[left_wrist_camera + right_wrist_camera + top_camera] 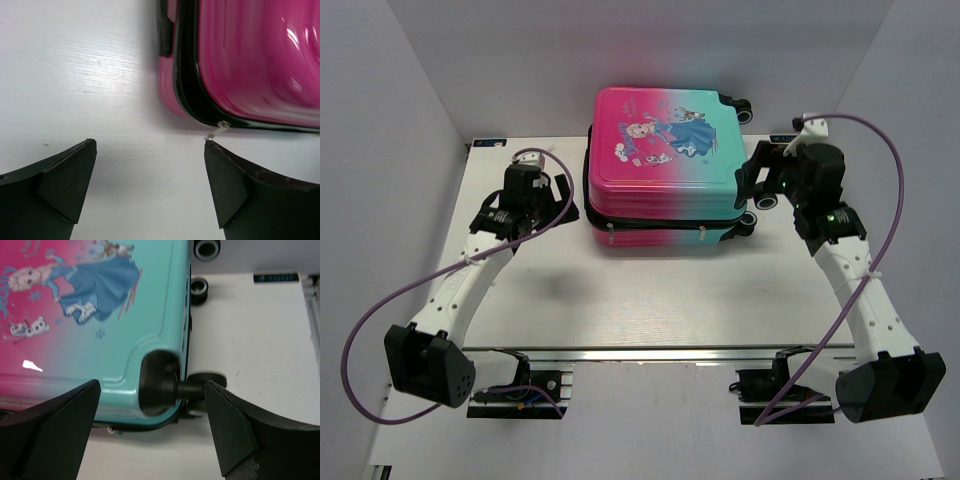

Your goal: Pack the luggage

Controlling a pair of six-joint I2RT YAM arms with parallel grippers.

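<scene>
The black handle [164, 34] sticks out from the pink side, outward of the left gripper's open fingers, so the left gripper will next move outward and down around it, then close.
The luggage [665, 160] lies flat and closed at the back middle of the white table [650, 295], princess print up, pink on the left and teal on the right. My left gripper [558, 195] is open and empty beside its front left corner; in the left wrist view [150, 150] the pink shell [250, 60] and a small zip pull [220, 125] sit just past my right fingertip. My right gripper [757, 172] is open at the front right corner; in the right wrist view [152, 387] the jaws stand either side of the corner wheel [207, 382] and teal shell [100, 340].
Two more wheels [200, 290] stick out at the suitcase's far right side. White walls close the table at the left, right and back. A metal rail [660, 352] runs along the near edge by the arm bases.
</scene>
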